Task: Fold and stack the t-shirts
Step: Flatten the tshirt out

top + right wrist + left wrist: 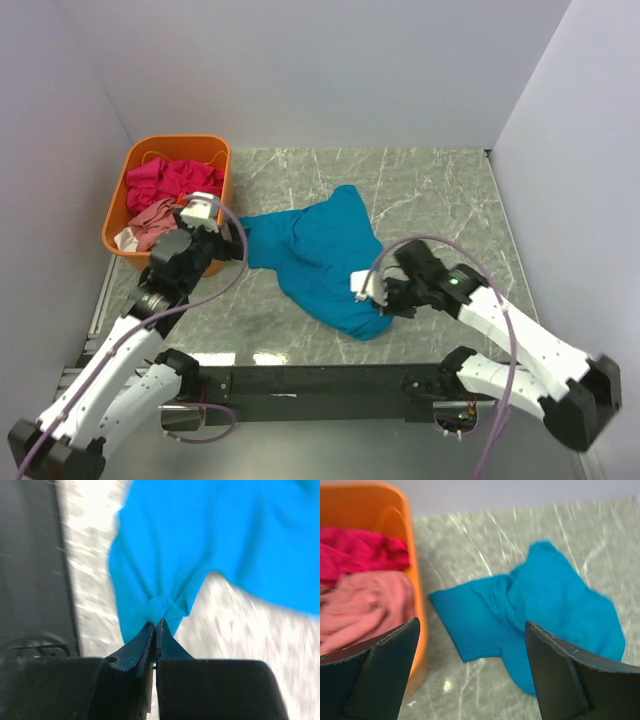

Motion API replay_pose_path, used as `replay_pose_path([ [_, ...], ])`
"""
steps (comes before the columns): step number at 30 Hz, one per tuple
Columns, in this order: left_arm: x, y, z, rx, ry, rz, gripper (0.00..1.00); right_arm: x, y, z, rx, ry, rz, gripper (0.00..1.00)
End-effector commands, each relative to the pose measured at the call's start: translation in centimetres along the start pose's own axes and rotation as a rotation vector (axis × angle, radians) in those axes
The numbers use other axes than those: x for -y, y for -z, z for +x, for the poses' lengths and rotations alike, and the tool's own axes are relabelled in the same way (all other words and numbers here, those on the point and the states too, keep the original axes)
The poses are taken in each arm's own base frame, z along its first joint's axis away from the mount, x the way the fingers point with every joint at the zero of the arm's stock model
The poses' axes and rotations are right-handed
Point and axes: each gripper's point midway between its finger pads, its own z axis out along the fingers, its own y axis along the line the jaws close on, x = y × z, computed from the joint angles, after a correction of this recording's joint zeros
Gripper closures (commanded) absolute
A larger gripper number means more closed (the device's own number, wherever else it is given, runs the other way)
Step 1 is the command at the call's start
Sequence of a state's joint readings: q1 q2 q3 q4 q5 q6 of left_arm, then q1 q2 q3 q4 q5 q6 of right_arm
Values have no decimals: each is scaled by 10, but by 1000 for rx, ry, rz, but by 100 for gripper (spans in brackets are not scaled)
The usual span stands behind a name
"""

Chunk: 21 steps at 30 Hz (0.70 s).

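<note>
I need to turn and lower my left gripper to the shirt's far edge, below and to its right in the top view, opposite the right gripper's pinch.
The teal-blue t-shirt (pixel 325 255) lies crumpled on the marble table, mid-view; it also shows in the left wrist view (pixel 545 605) and the right wrist view (pixel 200 540). My right gripper (pixel 378 303) (pixel 156 622) is shut on a pinch of its near edge. My left gripper (pixel 225 243) (pixel 472 645) is open and empty, just left of the shirt's left end, beside the basket. The magenta-pink t-shirt (pixel 170 180) (pixel 360 550) and the dusty salmon-pink t-shirt (pixel 155 220) (pixel 365 605) lie bunched in the orange basket.
The orange plastic basket (pixel 215 150) (pixel 417 610) stands at the table's far left. White walls close in the table (pixel 430 190) on three sides. A black rail (pixel 320 380) with the arm bases runs along the near edge.
</note>
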<state>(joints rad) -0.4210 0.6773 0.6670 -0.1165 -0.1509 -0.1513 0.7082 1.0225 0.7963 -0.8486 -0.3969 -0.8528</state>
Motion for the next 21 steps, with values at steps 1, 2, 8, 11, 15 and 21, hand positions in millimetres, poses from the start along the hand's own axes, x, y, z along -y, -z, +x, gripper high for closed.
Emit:
replay_pose_path([
  [1,23,-10,-13,-9,42,107,9,25,22,20,19,-81,191,100],
  [2,27,-18,-3,-50,49,119,9,34,33,28,34,-117,265,100],
  [8,38,-57,23,-216,148,106,12,56,50,56,57,-269,455,100],
  [11,41,-80,32,-304,183,80,13,67,56,65,56,-347,516,100],
  [15,49,-103,57,-454,159,89,14,82,77,77,58,-422,599,100],
  [21,37,-134,113,-689,75,16,20,87,81,89,44,-463,637,100],
])
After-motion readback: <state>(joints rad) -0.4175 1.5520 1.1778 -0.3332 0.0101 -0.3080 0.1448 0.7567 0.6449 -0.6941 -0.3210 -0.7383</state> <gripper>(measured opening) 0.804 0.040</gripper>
